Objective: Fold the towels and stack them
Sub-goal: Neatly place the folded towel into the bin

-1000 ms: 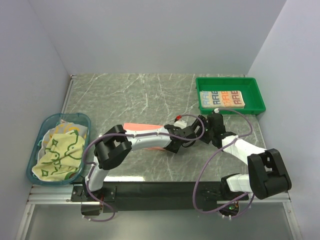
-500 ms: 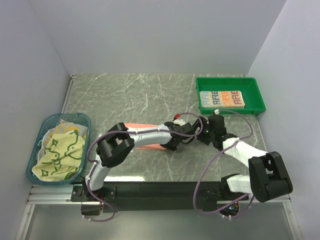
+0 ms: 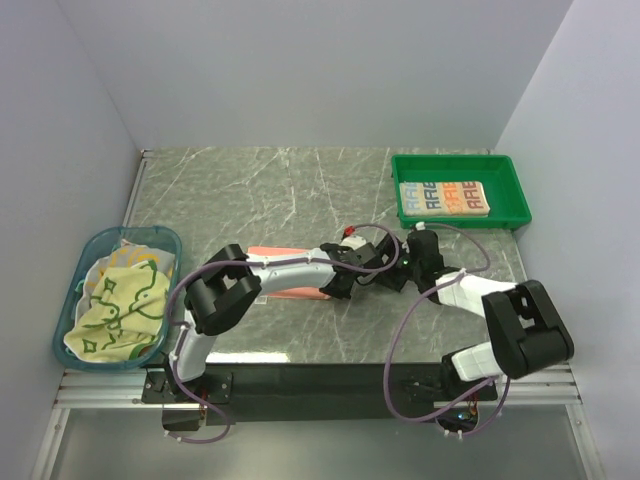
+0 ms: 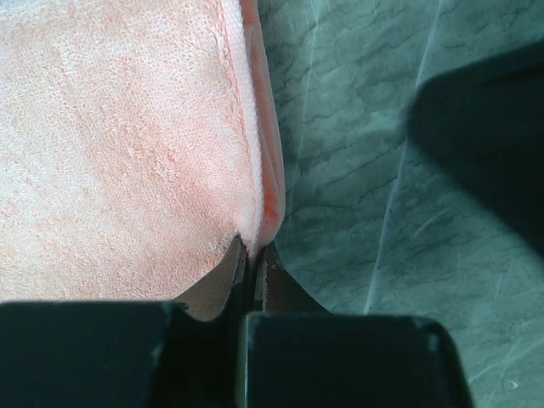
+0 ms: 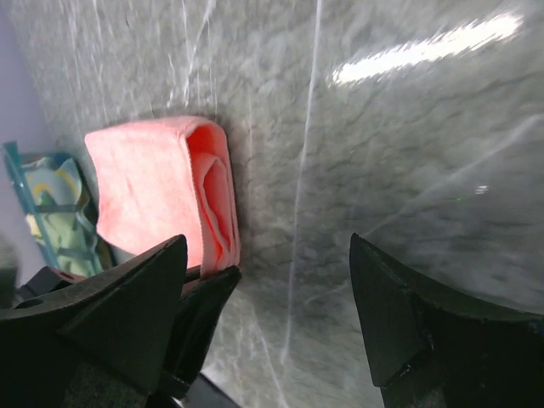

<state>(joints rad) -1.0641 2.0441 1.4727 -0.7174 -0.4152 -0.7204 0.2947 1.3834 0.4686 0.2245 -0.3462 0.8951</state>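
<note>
My right gripper brings its open fingers left in the top view toward the pink towel's folded edge next, astride layers my left gripper pinches.
A folded salmon-pink towel (image 3: 298,291) lies on the marble table, partly under my left arm. In the left wrist view its terry surface (image 4: 127,144) fills the left half, and my left gripper (image 4: 253,251) is shut on its folded right-hand edge. The right wrist view shows that pink towel (image 5: 153,183) with the left fingers (image 5: 204,310) pinching its near corner. My right gripper (image 5: 268,246) stands open just right of it, over bare table, holding nothing. From above, the left gripper (image 3: 333,284) and right gripper (image 3: 388,271) are close together. A cream lettered towel (image 3: 443,198) lies folded in the tray.
The green tray (image 3: 516,196) stands at the back right. A blue basket (image 3: 68,305) at the left edge holds crumpled green and yellow frog towels (image 3: 120,305). Purple cables loop off both arms. Grey walls close in on three sides.
My left gripper has shut on the pink towel's edge. The right arm has drawn its elbow in and the right gripper has edged a little to the left.
</note>
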